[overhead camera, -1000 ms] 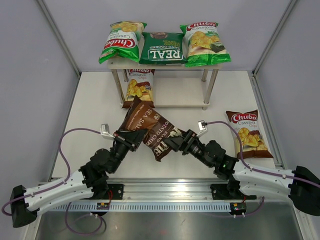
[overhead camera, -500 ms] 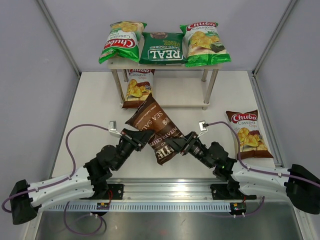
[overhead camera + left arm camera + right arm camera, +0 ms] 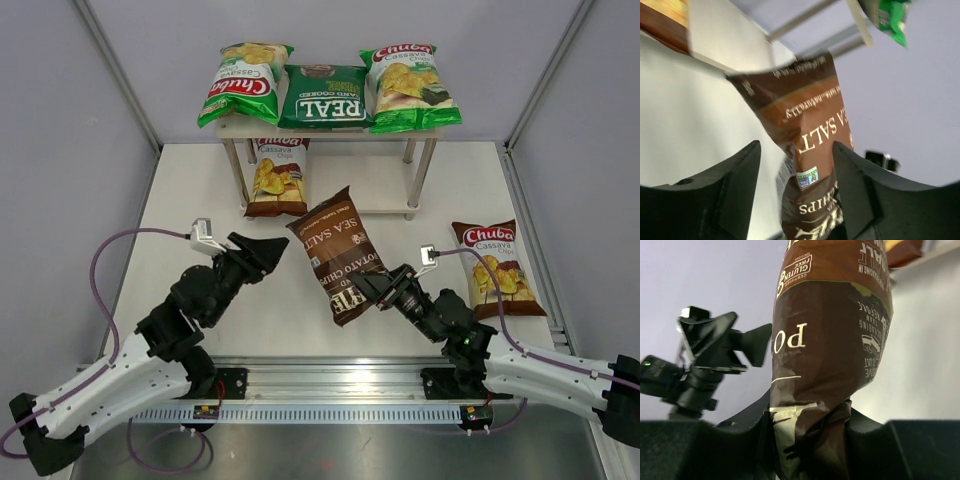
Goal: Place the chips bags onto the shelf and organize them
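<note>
The Kettle bag [image 3: 338, 250] will go outward in my right gripper onto the lower board's bare part [image 3: 333, 178], and my gripper will let go of it beside the Chuba bag, since that part of the board is farther outward than my gripper.
The dark-brown Kettle chips bag [image 3: 338, 250] hangs above the table in front of the shelf [image 3: 368, 192]. My right gripper [image 3: 363, 291] is shut on its lower end, and the crumpled seal is pinched between the jaws in the right wrist view [image 3: 807, 412]. My left gripper [image 3: 268, 250] stands open just left of the bag and does not touch it; its wrist view has the bag [image 3: 805, 115] beyond the spread fingers [image 3: 747, 165]. The shelf's top board carries a light-green Chuba bag [image 3: 243, 80], the REAL bag [image 3: 325, 97] and another light-green Chuba bag [image 3: 407, 87]. A brown-and-white Chuba bag [image 3: 276, 176] lies on the lower board.
Another brown-and-white Chuba bag [image 3: 495, 266] lies flat on the table at the right, close to my right arm. Grey walls close in both sides and the back. The right part of the shelf's lower board is bare.
My left gripper has opened, let go of the Kettle bag and drawn back left. My right gripper has closed on the bag's lower end and carried it to the right, more upright.
</note>
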`<state>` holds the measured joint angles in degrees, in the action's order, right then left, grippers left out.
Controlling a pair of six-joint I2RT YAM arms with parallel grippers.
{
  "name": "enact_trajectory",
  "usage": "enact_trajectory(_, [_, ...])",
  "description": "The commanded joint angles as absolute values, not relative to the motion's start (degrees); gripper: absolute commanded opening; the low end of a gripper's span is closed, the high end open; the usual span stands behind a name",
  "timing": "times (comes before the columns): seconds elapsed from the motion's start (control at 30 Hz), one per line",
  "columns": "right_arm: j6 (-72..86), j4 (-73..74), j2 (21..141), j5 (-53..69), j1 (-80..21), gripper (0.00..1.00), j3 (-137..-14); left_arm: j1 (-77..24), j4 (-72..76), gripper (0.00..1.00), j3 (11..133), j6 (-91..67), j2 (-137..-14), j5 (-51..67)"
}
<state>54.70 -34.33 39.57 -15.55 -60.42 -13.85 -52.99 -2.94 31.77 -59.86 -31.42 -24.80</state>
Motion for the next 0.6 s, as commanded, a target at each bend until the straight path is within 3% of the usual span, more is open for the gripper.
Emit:
enact_trajectory(0.0, [56.60, -27.18, 37.97, -24.86, -60.47, 0.19, -17.04, -46.69, -12.98, 0.68, 37.34, -48.64, -34.53, -18.65])
enact_trajectory(0.1, [58.00, -24.96, 39.37, -26.64, -57.41, 0.18, -19.59, -45.70, -19.74, 0.85, 42.96, -42.20, -36.47, -15.21])
enact_trajectory(0.23, [61.00, -28.20, 46.21, -20.40, -50.63, 0.17, -23.28, -45.70, -28.98, 0.99, 49.38, -35.87, -37.09, -15.02])
enact_trajectory(0.57, [63.81, -37.07, 61.68, -21.01, -39.30, 0.16, -31.90, -45.70, -53.77, 0.99, 63.36, -20.76, -36.48, -16.08])
